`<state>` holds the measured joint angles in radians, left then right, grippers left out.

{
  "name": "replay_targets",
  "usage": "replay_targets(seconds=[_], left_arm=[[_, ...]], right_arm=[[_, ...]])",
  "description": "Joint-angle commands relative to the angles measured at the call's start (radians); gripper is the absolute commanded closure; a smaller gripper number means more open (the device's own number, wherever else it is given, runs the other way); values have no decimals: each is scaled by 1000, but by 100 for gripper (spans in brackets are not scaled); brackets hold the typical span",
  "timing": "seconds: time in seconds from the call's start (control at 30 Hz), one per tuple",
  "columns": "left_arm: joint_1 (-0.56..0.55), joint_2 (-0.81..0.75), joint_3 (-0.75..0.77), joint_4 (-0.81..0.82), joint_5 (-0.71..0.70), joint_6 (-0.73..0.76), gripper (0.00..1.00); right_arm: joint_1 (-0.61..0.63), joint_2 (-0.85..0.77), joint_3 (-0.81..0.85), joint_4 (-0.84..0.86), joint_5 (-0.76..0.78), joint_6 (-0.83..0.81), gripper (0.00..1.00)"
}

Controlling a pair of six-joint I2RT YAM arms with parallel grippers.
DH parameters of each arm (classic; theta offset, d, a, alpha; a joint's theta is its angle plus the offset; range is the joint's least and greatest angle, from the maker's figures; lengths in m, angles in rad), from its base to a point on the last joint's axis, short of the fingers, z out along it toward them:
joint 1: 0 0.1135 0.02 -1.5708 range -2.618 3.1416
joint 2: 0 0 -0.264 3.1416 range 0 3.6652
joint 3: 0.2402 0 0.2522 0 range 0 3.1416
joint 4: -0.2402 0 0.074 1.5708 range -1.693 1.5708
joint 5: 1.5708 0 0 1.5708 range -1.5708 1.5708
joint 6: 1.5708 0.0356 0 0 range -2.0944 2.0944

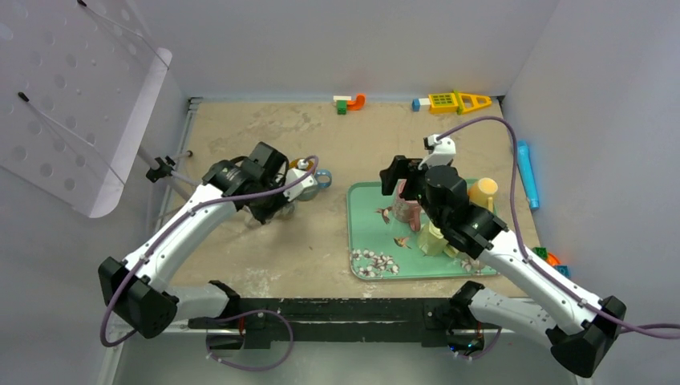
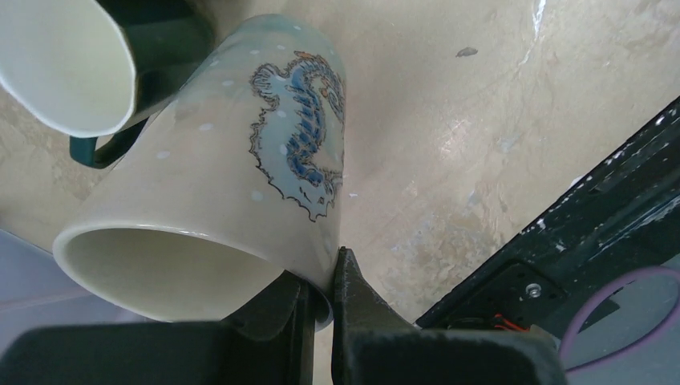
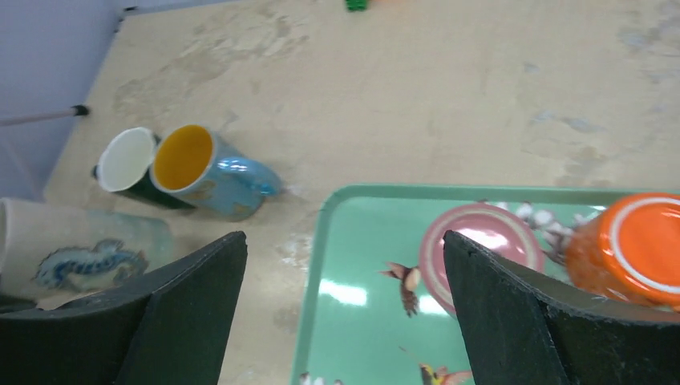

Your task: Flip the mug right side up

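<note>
My left gripper moves down next, eases the tilted pale mug onto the bare tabletop beneath it and releases the mug's rim, since that tabletop is clear.
A pale mug with a blue seahorse (image 2: 240, 160) is held about upright, mouth toward the left wrist camera. My left gripper (image 2: 319, 289) is shut on its rim, one finger inside and one outside. The mug also shows in the right wrist view (image 3: 88, 257), low on the tan table. In the top view my left gripper (image 1: 281, 210) covers it. My right gripper (image 3: 345, 305) is open and empty above the left edge of the green tray (image 3: 353, 241). A pink mug (image 3: 473, 257) and an orange mug (image 3: 633, 249) stand upside down on the tray.
A dark green mug with a white inside (image 3: 128, 164) and a blue mug with a yellow inside (image 3: 216, 176) stand upright just beyond the seahorse mug. Toy blocks (image 1: 350, 103) line the back wall. A blue tube (image 1: 527, 172) lies at the right.
</note>
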<state>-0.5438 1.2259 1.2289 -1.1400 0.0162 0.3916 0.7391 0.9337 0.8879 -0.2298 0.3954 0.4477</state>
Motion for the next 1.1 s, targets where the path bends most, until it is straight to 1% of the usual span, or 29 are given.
replay_targets(seconds=[0.0, 0.1, 0.2, 0.27, 0.3, 0.47, 0.5, 0.6, 0.7, 0.73, 0.93, 1.07], left_arm=[[-61, 41, 17, 18, -104, 100, 100], [-102, 105, 6, 3, -145, 109, 100], [-132, 184, 9, -9, -176, 110, 100], [-138, 213, 10, -1, -185, 115, 100], [-139, 225, 14, 3, -187, 120, 100], [-139, 290, 53, -16, -206, 127, 100], [-139, 301, 63, -19, -201, 124, 99], [-139, 311, 69, -15, -185, 127, 77], [-139, 298, 88, -9, -178, 125, 61], [-139, 288, 98, -9, -172, 124, 57], [-139, 192, 162, -39, -121, 112, 47], [-137, 109, 162, -54, -71, 112, 44]], right_arm=[[-20, -40, 29, -115, 179, 58, 4], [-31, -39, 23, -159, 207, 106, 3], [-43, -16, 8, -178, 192, 117, 3], [-47, -3, -11, -185, 185, 135, 11], [-49, 2, -20, -185, 176, 145, 13], [-51, 33, -59, -209, 145, 202, 12], [-50, 43, -65, -218, 147, 221, 12], [-50, 78, -81, -239, 160, 273, 9], [-51, 97, -94, -231, 174, 295, 7], [-50, 103, -103, -218, 176, 292, 7], [-50, 168, -97, -191, 206, 277, 7], [-50, 270, -83, -147, 196, 243, 10]])
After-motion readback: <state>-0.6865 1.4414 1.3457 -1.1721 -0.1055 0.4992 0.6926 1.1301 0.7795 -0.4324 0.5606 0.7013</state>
